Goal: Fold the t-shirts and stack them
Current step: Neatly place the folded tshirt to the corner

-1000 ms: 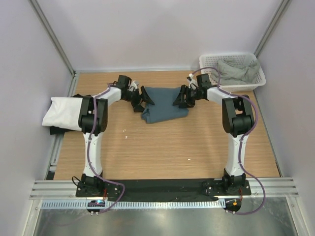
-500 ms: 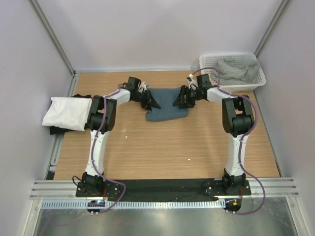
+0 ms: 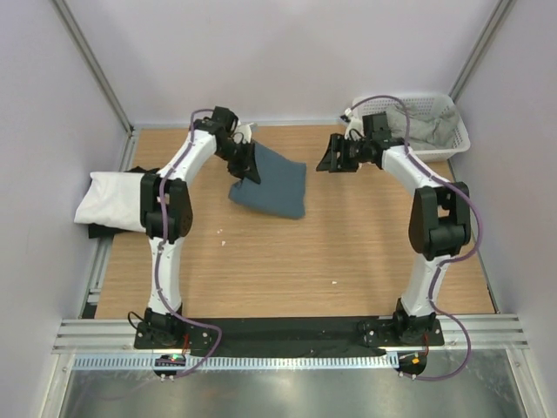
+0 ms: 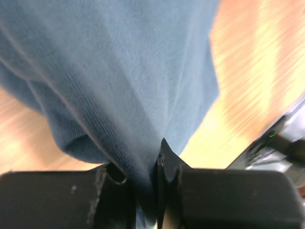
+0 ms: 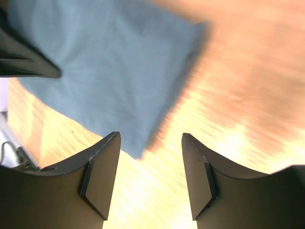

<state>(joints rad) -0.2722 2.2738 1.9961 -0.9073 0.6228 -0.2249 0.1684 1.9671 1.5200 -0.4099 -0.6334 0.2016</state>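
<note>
The left gripper will next lift the folded slate-blue t-shirt across, lower it on top of the folded white t-shirt (image 3: 117, 198) and let go, as that lies to the left gripper's left in the top view.
The folded slate-blue t-shirt (image 3: 271, 185) hangs tilted over the middle of the table, its lower edge near the wood. My left gripper (image 3: 250, 163) is shut on its upper left edge; in the left wrist view the cloth (image 4: 119, 71) runs down between the two jaws (image 4: 145, 167). My right gripper (image 3: 327, 158) stands open to the right of the shirt, apart from it. Its wrist view shows the shirt (image 5: 109, 62) beyond the empty fingers (image 5: 150, 157). A folded white t-shirt (image 3: 117, 198) lies on a black one (image 3: 98, 231) at the left edge. A grey-green t-shirt (image 3: 422, 126) fills the basket.
The white mesh basket (image 3: 461, 139) sits in the back right corner, just behind my right arm. Grey walls close in the table on three sides. A metal rail runs along the left edge beside the white and black shirts.
My left gripper has shut on the blue shirt's left edge and lifted it up and to the left. My right gripper has drawn back from the shirt's right edge, towards the basket.
</note>
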